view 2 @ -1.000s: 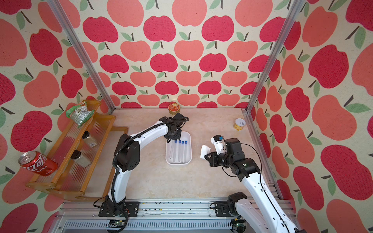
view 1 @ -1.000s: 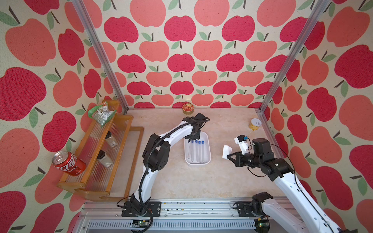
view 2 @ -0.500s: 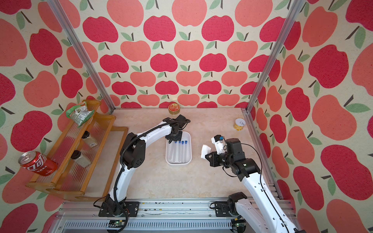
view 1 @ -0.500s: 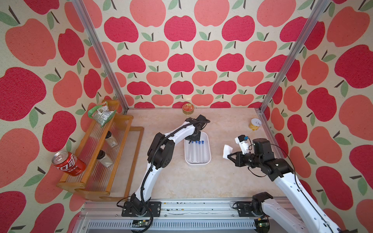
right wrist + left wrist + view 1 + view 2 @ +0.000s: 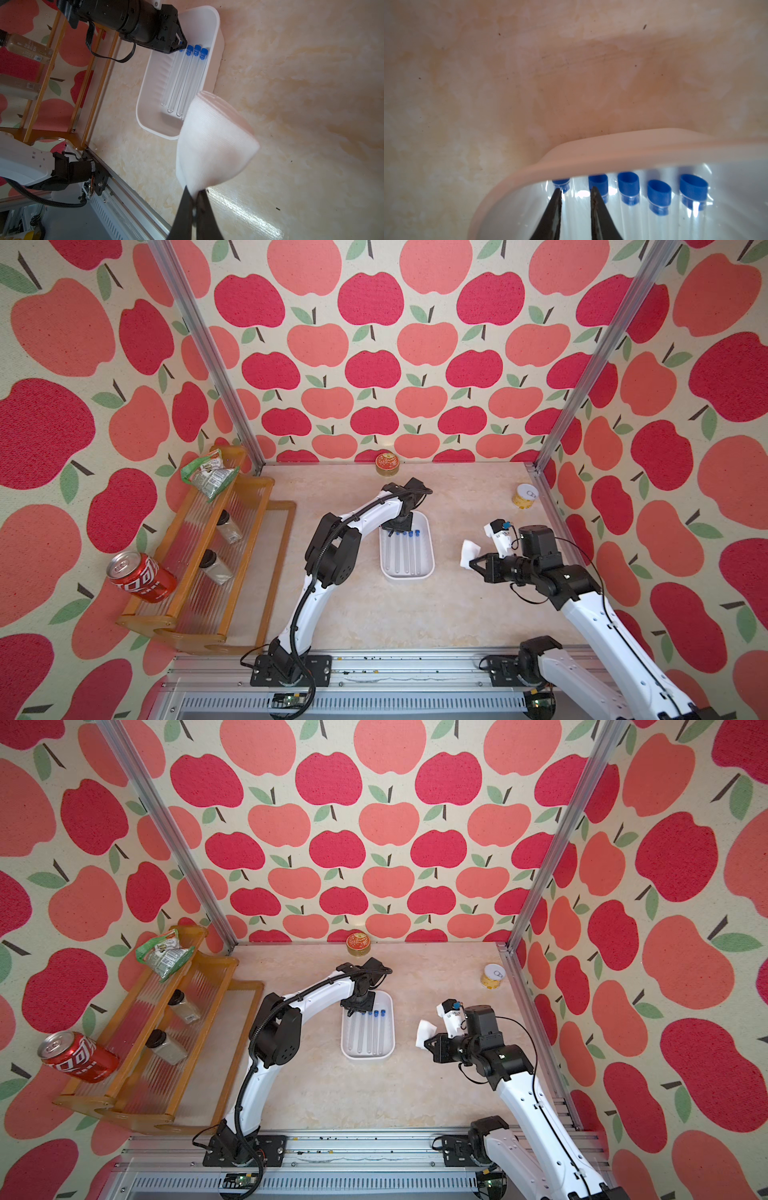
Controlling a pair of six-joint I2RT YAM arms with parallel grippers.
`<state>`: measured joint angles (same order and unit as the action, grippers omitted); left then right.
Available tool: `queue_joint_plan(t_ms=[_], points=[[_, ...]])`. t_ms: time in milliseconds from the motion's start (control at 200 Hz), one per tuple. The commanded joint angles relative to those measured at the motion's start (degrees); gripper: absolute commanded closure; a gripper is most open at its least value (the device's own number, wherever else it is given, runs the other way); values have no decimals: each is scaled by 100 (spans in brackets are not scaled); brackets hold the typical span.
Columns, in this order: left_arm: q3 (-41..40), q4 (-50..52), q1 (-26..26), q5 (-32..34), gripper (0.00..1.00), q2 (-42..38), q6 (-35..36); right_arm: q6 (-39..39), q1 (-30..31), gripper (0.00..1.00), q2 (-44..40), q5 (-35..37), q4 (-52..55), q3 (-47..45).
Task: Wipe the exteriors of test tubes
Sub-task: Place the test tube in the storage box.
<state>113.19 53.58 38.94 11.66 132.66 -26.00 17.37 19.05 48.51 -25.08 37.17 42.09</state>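
The robot's right gripper next needs to bring the folded white cloth [image 5: 469,551] down onto the bare tabletop beside the tray and release it, because all the tubes lie in the tray.
Several clear test tubes [image 5: 405,556] [image 5: 370,1036] with blue caps lie side by side in a white tray [image 5: 407,576] [image 5: 365,1056] at mid-table. My left gripper [image 5: 392,533] [image 5: 351,1013] reaches down into the tray's far end, at the capped ends. In the left wrist view its jaws [image 5: 576,191] stand slightly open, one over the outermost tube's cap [image 5: 560,182] and one over its neighbour's, clamping nothing. My right gripper [image 5: 471,562] [image 5: 194,191] hovers to the right of the tray, shut on a folded white cloth [image 5: 469,551] [image 5: 214,145].
A wooden rack [image 5: 249,531] along the left wall holds a red soda can [image 5: 141,576], two dark-lidded jars [image 5: 228,526] and a green packet [image 5: 208,472]. A gold tin [image 5: 387,464] stands at the back wall and a yellow can [image 5: 524,495] near the right post.
My left gripper's jaws have parted a little at the capped ends, and that arm's elbow has shifted. The right arm and cloth have moved slightly.
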Motion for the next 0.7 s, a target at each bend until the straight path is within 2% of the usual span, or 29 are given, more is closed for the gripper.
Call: queue_joint_plan(t_ms=[0, 130, 290, 350, 520, 620, 695], points=[[-60, 104, 17, 130, 76, -80, -16, -81, -42, 100, 81, 139, 26, -69], [-93, 75, 27, 113, 76, -260, -52, -53, -170, 100, 334, 388, -84, -147], [-428, -277, 44, -320, 75, -847, -224, 78, -741, 100, 1179, 113, -1029, -529], [-773, -566, 87, -479, 68, -1274, -308, 17, -794, 100, 1575, 227, -1288, -531], [-1680, -946, 123, -528, 57, -2352, -467, -187, -804, 99, 2735, 430, -1775, -266], [-2252, -1098, 80, -568, 45, -3122, -441, -208, -797, 88, 3175, 434, -1859, -98], [-2636, -1091, 19, -577, 31, -3685, -440, -229, -792, 77, 3387, 494, -1825, 30]])
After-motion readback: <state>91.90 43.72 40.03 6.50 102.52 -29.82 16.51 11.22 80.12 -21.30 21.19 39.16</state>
